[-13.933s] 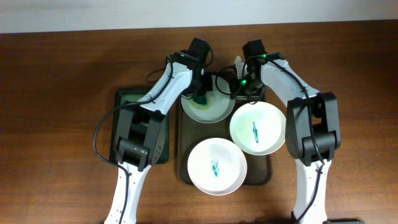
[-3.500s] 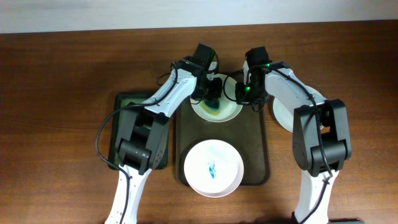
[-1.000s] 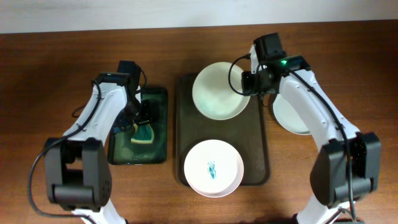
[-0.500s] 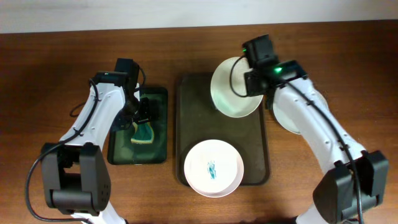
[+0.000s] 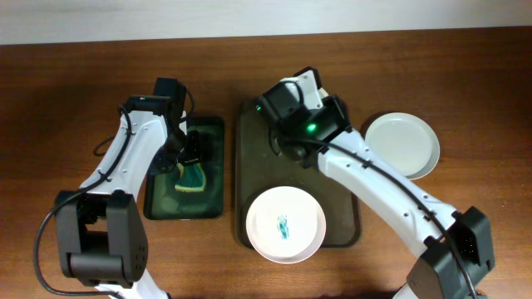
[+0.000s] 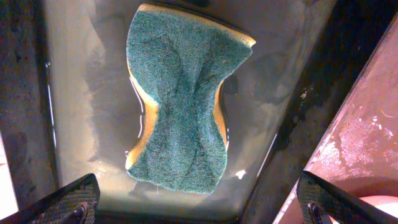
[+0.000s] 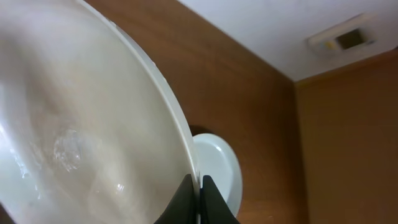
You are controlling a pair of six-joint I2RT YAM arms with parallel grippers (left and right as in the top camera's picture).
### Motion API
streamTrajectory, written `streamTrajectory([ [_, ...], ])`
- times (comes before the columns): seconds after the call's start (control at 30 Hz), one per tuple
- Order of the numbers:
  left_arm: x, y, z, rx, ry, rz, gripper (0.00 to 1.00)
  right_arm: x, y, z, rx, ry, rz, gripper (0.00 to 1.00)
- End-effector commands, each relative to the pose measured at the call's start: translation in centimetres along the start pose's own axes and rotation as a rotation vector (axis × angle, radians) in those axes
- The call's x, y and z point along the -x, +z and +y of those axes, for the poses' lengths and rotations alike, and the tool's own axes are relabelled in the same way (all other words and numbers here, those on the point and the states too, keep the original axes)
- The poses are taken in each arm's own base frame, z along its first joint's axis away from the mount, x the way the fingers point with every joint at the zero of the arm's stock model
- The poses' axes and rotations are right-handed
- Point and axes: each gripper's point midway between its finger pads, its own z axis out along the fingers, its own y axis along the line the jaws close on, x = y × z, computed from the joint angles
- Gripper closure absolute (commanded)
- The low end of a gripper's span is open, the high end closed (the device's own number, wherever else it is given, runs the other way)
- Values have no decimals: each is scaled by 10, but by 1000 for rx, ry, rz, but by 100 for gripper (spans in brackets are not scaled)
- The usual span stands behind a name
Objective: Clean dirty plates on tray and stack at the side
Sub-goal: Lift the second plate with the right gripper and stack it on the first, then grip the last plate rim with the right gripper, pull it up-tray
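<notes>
My right gripper needs to swing over to the other white plate (image 5: 406, 143) (image 7: 217, 165) next, which lies below the gripper and to its right in the overhead view. Then it should level the tilted plate, lower it and release it.
One dirty plate (image 5: 285, 224) with a teal smear at its centre lies at the near end of the olive-brown tray (image 5: 258, 166). My right gripper (image 7: 198, 198) is shut on the rim of a plain white plate (image 7: 81, 124), lifted and tilted steeply on edge; in the overhead view the arm hides most of it above the tray's far end. Another plain white plate (image 5: 401, 143) (image 7: 221, 168) lies on the table right of the tray. My left gripper (image 6: 199, 208) hangs open above a green sponge (image 6: 177, 106) (image 5: 193, 177), not touching it.
The sponge lies in a shallow film of water in the small dark green tray (image 5: 208, 199), left of the big tray. Bare wooden table (image 5: 465, 216) surrounds both trays. A pale wall runs along the far edge.
My right arm has swung left over the tray's far end and tipped its plate up on edge, uncovering the white plate on the table. The left arm has moved left over the small tray and opened its gripper.
</notes>
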Motion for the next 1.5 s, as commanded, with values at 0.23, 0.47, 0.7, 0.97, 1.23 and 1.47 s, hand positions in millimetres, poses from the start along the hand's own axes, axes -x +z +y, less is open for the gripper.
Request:
streamTrajectory([
  [0.23, 4, -9, -3, -19, -4, -24, 1, 11, -18, -24, -135, 18, -69, 96],
  [0.47, 4, -9, -3, -19, -4, -24, 1, 24, -19, -25, -146, -76, -104, 96],
  [0.7, 4, -9, -3, -19, -4, -24, 1, 6, 20, 1, 184, 201, 24, 96],
  [0.97, 4, -9, -3, -19, -4, -24, 1, -136, 153, -136, 578, 975, 491, 96],
  [1.23, 4, -9, -3, -19, -4, -24, 1, -228, 182, -117, 563, 1066, 831, 70],
  [1.47, 4, -9, -3, -19, -4, -24, 1, -133, 69, -17, 1101, 583, 679, 46],
])
